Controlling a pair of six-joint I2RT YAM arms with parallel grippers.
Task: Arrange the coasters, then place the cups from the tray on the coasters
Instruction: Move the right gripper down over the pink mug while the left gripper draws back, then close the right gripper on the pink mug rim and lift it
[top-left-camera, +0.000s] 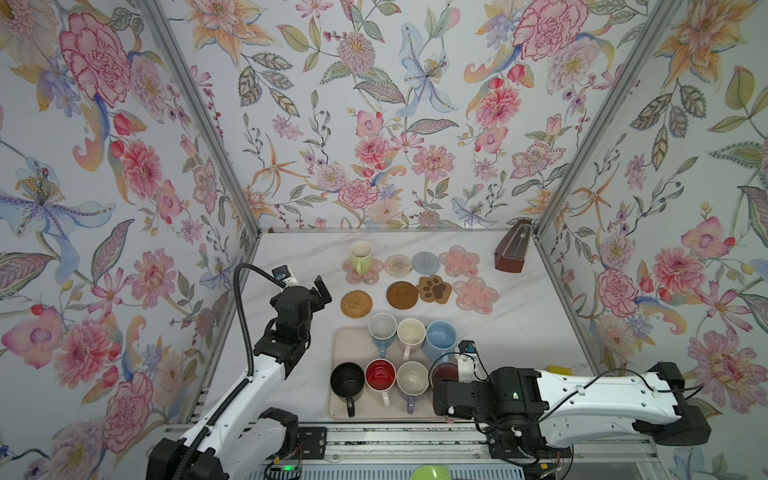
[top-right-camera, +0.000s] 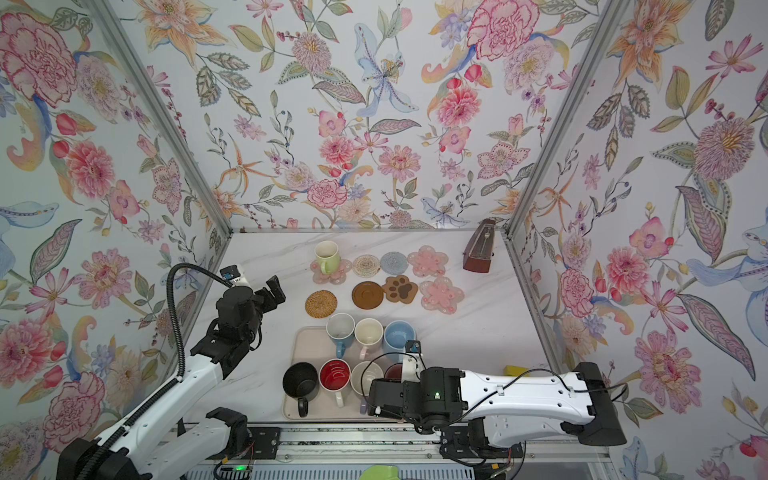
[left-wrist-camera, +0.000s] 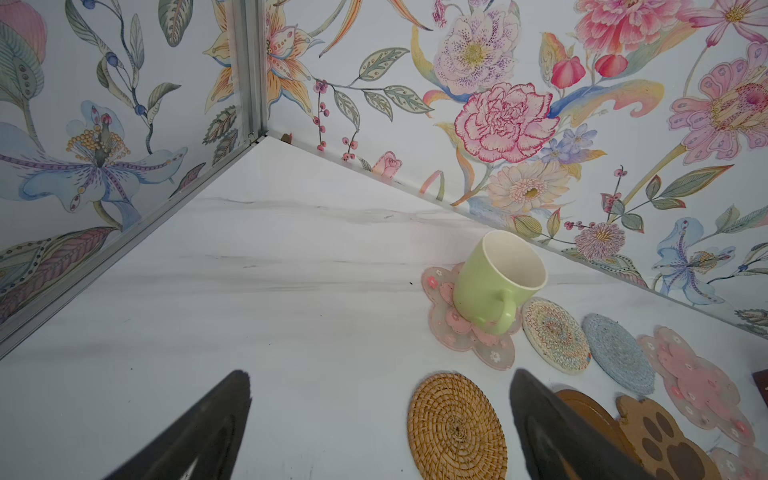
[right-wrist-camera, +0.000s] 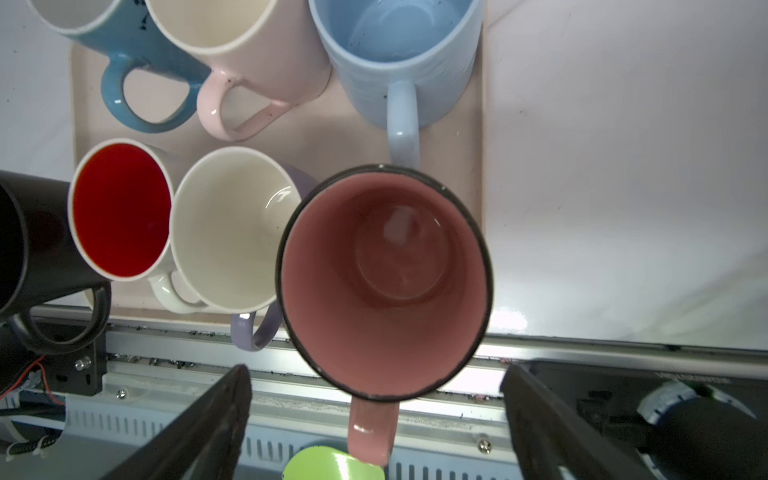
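I need to bring my right gripper down next with its fingers open onto the pink cup's handle (top-left-camera: 450, 418) (right-wrist-camera: 372, 430), since that handle points back toward my base and lies between them.
Several coasters lie in two rows at the back of the table, among them a rattan round (top-left-camera: 356, 304), a brown disc (top-left-camera: 402, 295) and a paw shape (top-left-camera: 434, 289). A light green cup (top-left-camera: 360, 255) stands on the pink flower coaster (left-wrist-camera: 446, 328) at the row's left end. The beige tray (top-left-camera: 351, 345) holds several cups. My left gripper (left-wrist-camera: 380, 382) hangs open over bare table, left of the rattan round. My right gripper (right-wrist-camera: 376, 374) is open over the tray's front right corner. The pink cup (right-wrist-camera: 384, 266) has its handle (right-wrist-camera: 372, 432) between the fingers, untouched.
A brown metronome (top-left-camera: 512, 247) stands at the back right corner. A small yellow item (top-left-camera: 559, 369) lies by the right wall. Flowered walls close in three sides. A metal rail (top-left-camera: 415, 440) runs along the front, with a green object (top-left-camera: 430, 473) below it.
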